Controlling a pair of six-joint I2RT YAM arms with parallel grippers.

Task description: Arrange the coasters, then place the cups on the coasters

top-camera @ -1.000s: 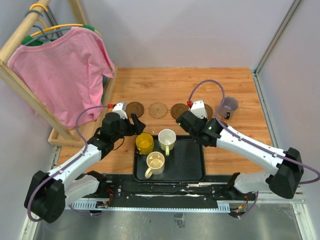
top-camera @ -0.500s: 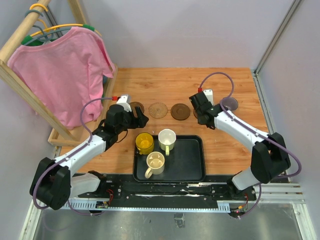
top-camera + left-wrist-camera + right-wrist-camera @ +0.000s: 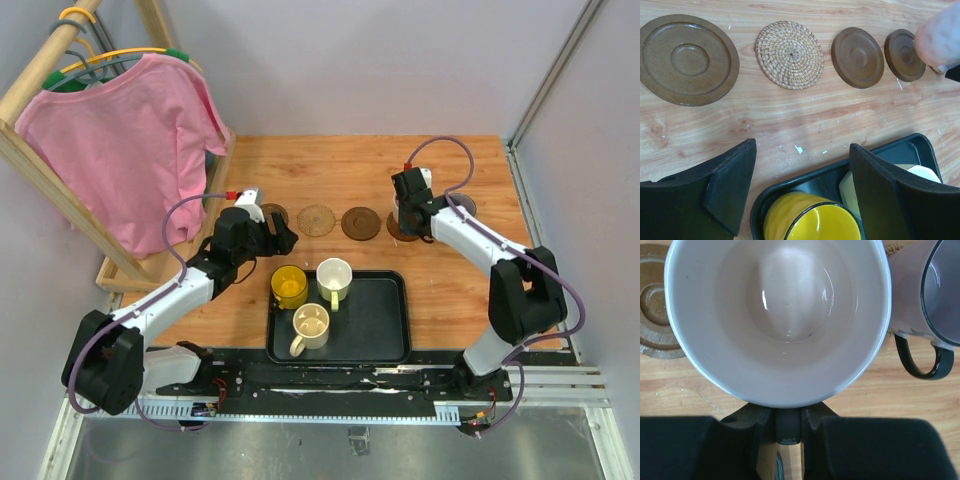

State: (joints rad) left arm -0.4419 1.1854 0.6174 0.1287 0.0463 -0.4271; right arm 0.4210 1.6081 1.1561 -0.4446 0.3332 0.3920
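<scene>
I should next lower my right gripper until the bottom of the pink cup rests on the fourth coaster [image 3: 405, 232], and then let go of the handle. The cup is still hanging above the coaster.
Several coasters lie in a row: a dark one [image 3: 687, 59], a woven tan one [image 3: 789, 54] and two dark ones [image 3: 857, 56] [image 3: 904, 54]. My right gripper [image 3: 788, 422] is shut on the handle of the pink cup [image 3: 777, 315], which is over the fourth coaster [image 3: 405, 232]; I cannot tell if it touches. The grey-purple cup [image 3: 932, 290] stands just to its right. My left gripper [image 3: 802, 190] hangs open above the yellow cup [image 3: 812, 220], holding nothing. The white cup [image 3: 334, 278] and cream cup [image 3: 310, 325] stand in the tray.
The black tray [image 3: 375, 320] lies at the near edge between the arm bases. A wooden rack with a pink shirt [image 3: 120, 150] stands at the left. Grey walls close the back and the right side.
My right arm has swung from the tray's far edge to the back right, carrying the pink cup to the fourth coaster. My left gripper moved slightly back, then held still.
</scene>
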